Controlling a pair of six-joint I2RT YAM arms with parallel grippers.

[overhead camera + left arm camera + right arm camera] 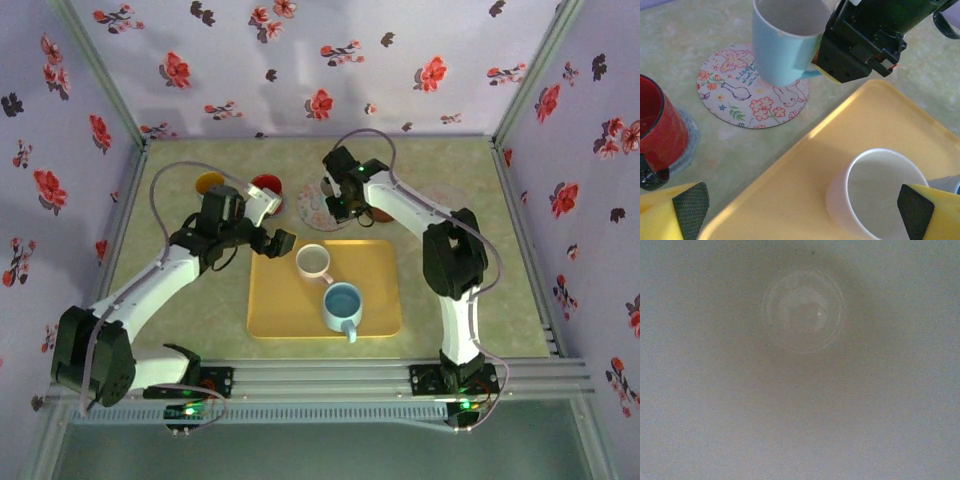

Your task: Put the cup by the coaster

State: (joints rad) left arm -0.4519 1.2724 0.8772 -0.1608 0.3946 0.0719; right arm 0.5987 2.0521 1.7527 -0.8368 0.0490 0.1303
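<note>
The right gripper shifts toward the red cup next and lowers the off-center cup to release it. The floral coaster's middle (320,207) lies below and that way.
A light blue cup (782,42) stands slightly tilted, its base on or just above the floral coaster (752,90). My right gripper (816,56) is shut on the cup's handle side. The right wrist view looks blurrily down into that cup, at its round bottom (802,310). From above, the right gripper (340,205) hangs over the floral coaster (312,208) behind the tray. My left gripper (272,241) stands open at the tray's back left corner. Its black pads (690,205) are above and to the back left of a white cup (875,195) without touching it.
The yellow tray (375,290) holds the white cup (314,262) and a blue mug (342,307). A red cup (660,125) sits on a grey coaster left of the floral one. An orange cup (209,182) stands at the back left. Another coaster (440,195) lies at the right.
</note>
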